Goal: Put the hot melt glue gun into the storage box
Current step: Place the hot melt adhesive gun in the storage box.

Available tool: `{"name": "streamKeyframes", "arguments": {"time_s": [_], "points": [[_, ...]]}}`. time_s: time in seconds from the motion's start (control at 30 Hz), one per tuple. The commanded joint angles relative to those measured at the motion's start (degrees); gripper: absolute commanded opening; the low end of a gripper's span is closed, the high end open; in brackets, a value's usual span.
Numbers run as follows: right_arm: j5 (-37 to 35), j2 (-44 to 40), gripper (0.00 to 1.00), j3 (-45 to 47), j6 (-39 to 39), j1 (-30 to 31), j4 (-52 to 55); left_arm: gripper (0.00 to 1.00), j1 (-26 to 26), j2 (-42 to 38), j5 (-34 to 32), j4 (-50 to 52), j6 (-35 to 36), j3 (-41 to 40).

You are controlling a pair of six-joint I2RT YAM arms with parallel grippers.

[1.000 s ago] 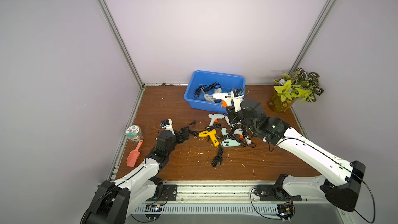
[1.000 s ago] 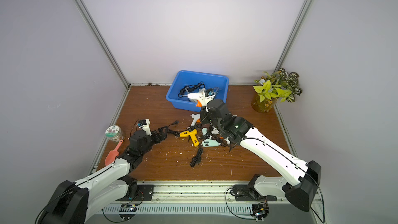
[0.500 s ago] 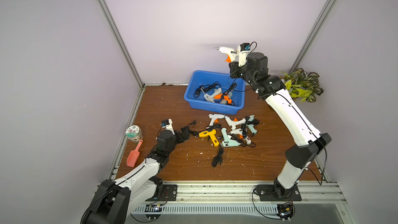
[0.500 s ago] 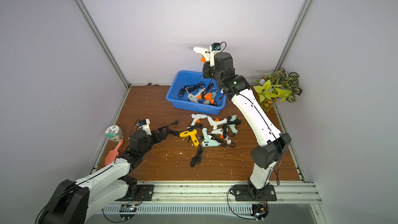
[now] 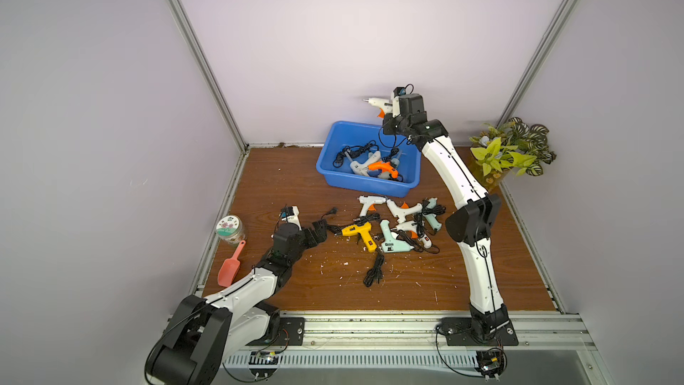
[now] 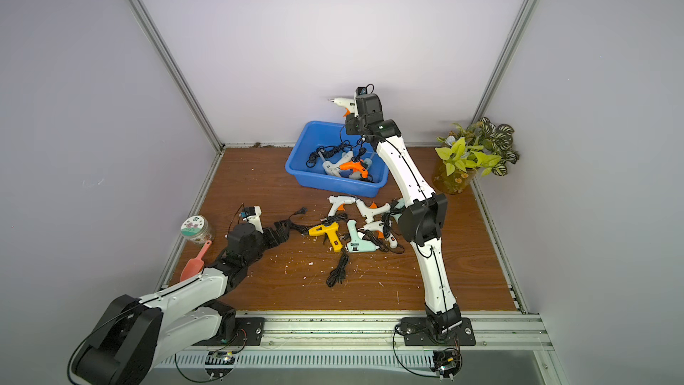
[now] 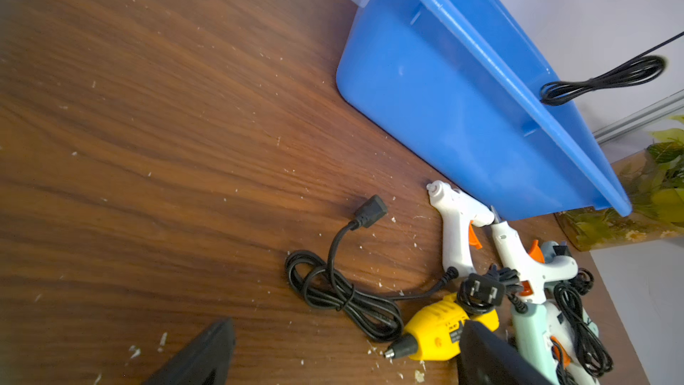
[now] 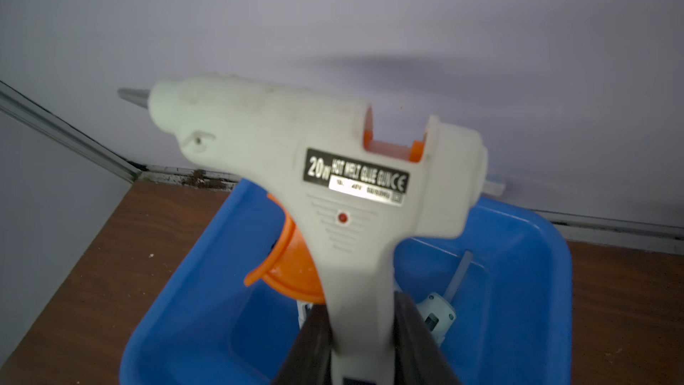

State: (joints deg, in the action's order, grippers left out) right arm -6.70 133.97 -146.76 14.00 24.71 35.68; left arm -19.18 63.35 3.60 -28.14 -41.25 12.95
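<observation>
The box is open below. My right gripper will next lower the white glue gun [image 5: 379, 102] onto the orange glue gun in the box and let it go.
A white hot melt glue gun [image 5: 379, 102] [image 6: 342, 102] [image 8: 333, 179] with an orange trigger hangs high over the far side of the blue storage box [image 5: 366, 188] [image 6: 333, 188] [image 8: 536, 290]. My right gripper [image 5: 388, 110] [image 6: 354, 110] [image 8: 361, 312] is shut on its handle. The gun's black cord [image 5: 385, 138] [image 7: 607, 79] dangles into the box. My left gripper [image 5: 322, 229] [image 6: 285, 229] [image 7: 348, 324] hovers low over the table, open and holding nothing. It points at a yellow glue gun [image 5: 359, 233] [image 7: 440, 327] and is just short of it.
Several glue guns [image 5: 374, 166] lie in the box. More glue guns [image 5: 403, 222] and a loose cord [image 5: 374, 270] lie in front of it. A plant in an amber vase [image 5: 510, 153] stands at the back right. A jar [image 5: 230, 229] and a pink scoop [image 5: 231, 266] lie left.
My right arm has swung back, carrying the white glue gun from just in front of the box to over its far side. The left arm has moved only slightly.
</observation>
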Motion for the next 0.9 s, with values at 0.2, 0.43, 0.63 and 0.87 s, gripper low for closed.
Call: {"name": "streamKeyframes", "arguments": {"time_s": [0.2,0.43,0.63,0.87], "points": [[-0.38,-0.11,0.0,6.26,-0.18,-0.88,1.18,0.99,-0.25,2.86,3.03,-1.39,1.34,2.56],[1.39,3.59,0.08,7.91,-0.14,-1.94,2.7,0.99,-0.32,2.61,2.98,-0.65,1.53,3.05],[2.78,6.15,0.19,7.59,0.06,-2.3,3.04,0.99,-0.26,2.22,2.52,-0.01,1.42,2.7],[3.1,8.05,0.35,7.45,0.02,-2.53,3.07,0.99,-0.33,1.78,1.87,0.64,1.79,2.69]]}}
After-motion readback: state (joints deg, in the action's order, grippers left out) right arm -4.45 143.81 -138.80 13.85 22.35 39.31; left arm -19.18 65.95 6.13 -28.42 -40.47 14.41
